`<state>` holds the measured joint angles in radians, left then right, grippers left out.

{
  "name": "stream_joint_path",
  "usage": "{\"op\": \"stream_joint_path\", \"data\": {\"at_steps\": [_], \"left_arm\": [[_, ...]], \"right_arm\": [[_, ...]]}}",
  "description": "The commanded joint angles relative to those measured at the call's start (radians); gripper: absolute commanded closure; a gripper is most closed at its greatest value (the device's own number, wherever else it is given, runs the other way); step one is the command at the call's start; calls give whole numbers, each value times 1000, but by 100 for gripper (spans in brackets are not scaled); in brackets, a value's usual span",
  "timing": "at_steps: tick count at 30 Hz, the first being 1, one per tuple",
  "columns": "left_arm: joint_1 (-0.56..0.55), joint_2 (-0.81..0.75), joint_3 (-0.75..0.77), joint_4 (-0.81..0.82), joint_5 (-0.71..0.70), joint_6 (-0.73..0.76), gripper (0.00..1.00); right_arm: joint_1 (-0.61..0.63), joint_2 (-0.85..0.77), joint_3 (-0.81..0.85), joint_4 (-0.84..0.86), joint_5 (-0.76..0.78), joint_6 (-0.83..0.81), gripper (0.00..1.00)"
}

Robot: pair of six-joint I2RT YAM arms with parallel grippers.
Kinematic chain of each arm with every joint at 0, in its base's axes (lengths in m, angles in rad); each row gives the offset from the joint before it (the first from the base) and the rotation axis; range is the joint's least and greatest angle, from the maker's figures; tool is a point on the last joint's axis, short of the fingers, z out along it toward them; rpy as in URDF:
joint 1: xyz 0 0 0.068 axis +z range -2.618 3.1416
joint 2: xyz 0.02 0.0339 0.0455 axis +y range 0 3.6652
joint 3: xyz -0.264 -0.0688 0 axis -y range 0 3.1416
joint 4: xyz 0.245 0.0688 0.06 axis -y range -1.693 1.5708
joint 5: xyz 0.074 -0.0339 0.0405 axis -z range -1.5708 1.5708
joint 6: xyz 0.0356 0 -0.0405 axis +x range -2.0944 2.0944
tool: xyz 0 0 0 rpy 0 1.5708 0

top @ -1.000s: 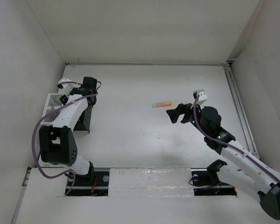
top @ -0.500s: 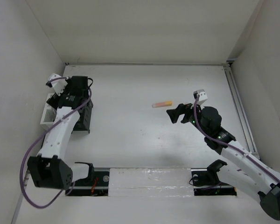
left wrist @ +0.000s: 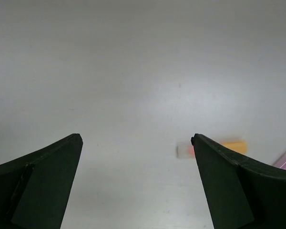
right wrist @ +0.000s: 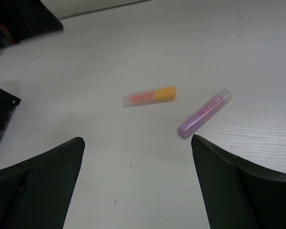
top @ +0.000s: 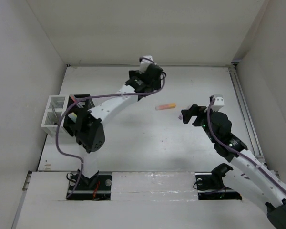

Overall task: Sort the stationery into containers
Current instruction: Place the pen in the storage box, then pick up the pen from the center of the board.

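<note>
The highlighter lies crosswise to my open fingers, so my left gripper will turn and go down to straddle the middle of the orange highlighter.
An orange highlighter with a clear barrel lies flat mid-table. It also shows blurred in the left wrist view and clearly in the right wrist view. A purple highlighter lies just right of it, mostly hidden under my right gripper in the top view. My left gripper hangs open and empty above the table, up and left of the orange highlighter. My right gripper is open and empty, just short of both highlighters. The white container and black container stand at the far left.
The left arm stretches from its base over the black container toward mid-table. A thin red pen sticks out of the black container. Walls close the table at the back and both sides. A rail runs along the right edge.
My left arm swung from over the containers at the left to the upper middle of the table, and its jaws opened. My right gripper shifted slightly right.
</note>
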<state>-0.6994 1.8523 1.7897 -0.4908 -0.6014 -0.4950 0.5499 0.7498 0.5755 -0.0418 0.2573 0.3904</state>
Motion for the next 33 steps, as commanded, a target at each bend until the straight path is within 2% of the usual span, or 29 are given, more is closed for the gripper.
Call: {"op": "stream_joint_path", "data": {"at_steps": [1, 4, 5, 6, 7, 10, 15, 18, 21, 33], "left_arm": [[-17, 31, 46, -68, 44, 175, 0], [-6, 31, -7, 82, 243, 310, 0], [-6, 15, -39, 130, 282, 423, 0], [-6, -7, -76, 237, 314, 478, 0], [-6, -7, -138, 279, 400, 531, 0], [12, 11, -170, 366, 519, 640, 0], [23, 134, -89, 334, 721, 766, 0], [34, 261, 68, 198, 879, 803, 0], [34, 360, 178, 101, 946, 826, 0], [2, 441, 128, 141, 965, 848, 0]], "right_arm": [[-5, -131, 85, -123, 184, 28, 0], [-5, -246, 121, -254, 305, 51, 0], [-14, -271, 144, -273, 316, 60, 0], [-15, -312, 144, -282, 316, 47, 0], [-15, -326, 159, -282, 298, 33, 0], [-15, -337, 184, -291, 229, 2, 0], [-15, -325, 196, -291, 52, -38, 0], [-15, -314, 196, -282, -12, -64, 0], [-15, -314, 196, -282, -21, -73, 0], [-15, -285, 196, -271, -44, -82, 0]]}}
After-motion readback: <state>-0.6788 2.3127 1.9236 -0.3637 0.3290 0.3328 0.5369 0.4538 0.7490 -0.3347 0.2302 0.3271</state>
